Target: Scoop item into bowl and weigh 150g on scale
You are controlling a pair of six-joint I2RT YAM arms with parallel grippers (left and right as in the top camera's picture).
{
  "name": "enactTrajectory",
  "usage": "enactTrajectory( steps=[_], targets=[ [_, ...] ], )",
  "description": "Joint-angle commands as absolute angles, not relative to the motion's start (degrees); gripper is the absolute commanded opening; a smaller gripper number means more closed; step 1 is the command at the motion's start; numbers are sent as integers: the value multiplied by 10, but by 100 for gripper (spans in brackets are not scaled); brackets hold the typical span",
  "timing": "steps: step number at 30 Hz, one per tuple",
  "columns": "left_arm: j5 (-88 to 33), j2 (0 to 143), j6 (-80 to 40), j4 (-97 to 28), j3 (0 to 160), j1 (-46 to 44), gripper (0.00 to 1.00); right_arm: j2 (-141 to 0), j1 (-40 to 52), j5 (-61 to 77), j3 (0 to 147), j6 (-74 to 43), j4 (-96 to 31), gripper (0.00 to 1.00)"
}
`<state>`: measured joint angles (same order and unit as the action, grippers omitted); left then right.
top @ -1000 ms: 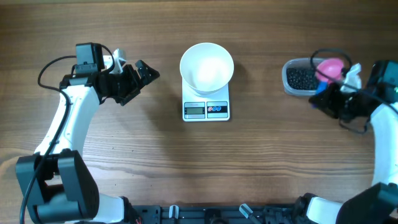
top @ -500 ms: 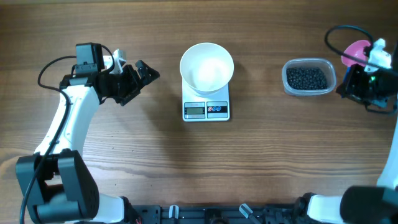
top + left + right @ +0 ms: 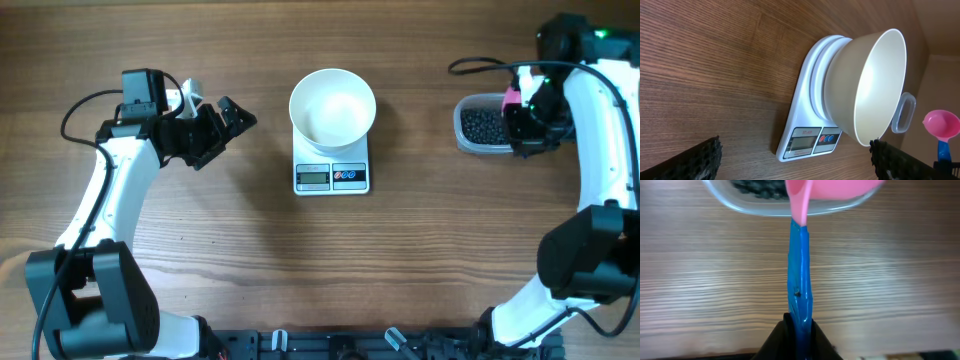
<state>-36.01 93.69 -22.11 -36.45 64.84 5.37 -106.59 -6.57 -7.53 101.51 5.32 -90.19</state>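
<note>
Next, my right gripper moves down and a little toward the bowl, bringing the scoop down into the tub (image 3: 466,140), since the pink scoop's cup hangs above the tub's rim.
The white bowl (image 3: 332,108) stands on the white scale (image 3: 332,176) at mid-table; it looks empty. The item, small black beads (image 3: 484,125), lies in a clear tub (image 3: 466,140) to the right. My right gripper (image 3: 525,120) hangs over the tub's right side, shut on the blue handle (image 3: 800,280) of a pink scoop (image 3: 830,192), whose cup sits at the tub's rim (image 3: 765,207). Well to the left of the bowl, my left gripper (image 3: 228,115) stands open and holds nothing. Its view shows the bowl (image 3: 875,85) and scale (image 3: 805,115) ahead.
Bare wooden tabletop (image 3: 300,260) lies all round the scale. The left wrist view also catches the tub (image 3: 904,112) and the pink scoop (image 3: 941,124) beyond the bowl.
My right arm swung away to the right of the tub, then came back over its right side with the scoop. The left arm has stayed still.
</note>
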Motion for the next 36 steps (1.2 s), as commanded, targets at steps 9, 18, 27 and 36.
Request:
enactTrajectory(
  steps=[9, 18, 27, 36],
  targets=[
    [-359, 927, -210, -363, 649, 55, 100, -1108, -38, -169, 1030, 120, -901, 4],
    [-359, 927, -210, -363, 649, 55, 100, -1131, -25, -203, 1026, 167, -888, 4],
    [-359, 927, -210, -363, 649, 55, 100, -1180, -25, -214, 1013, 164, -892, 4],
    [-359, 927, -210, -363, 649, 55, 100, -1204, -25, -266, 996, 158, -877, 4]
  ],
)
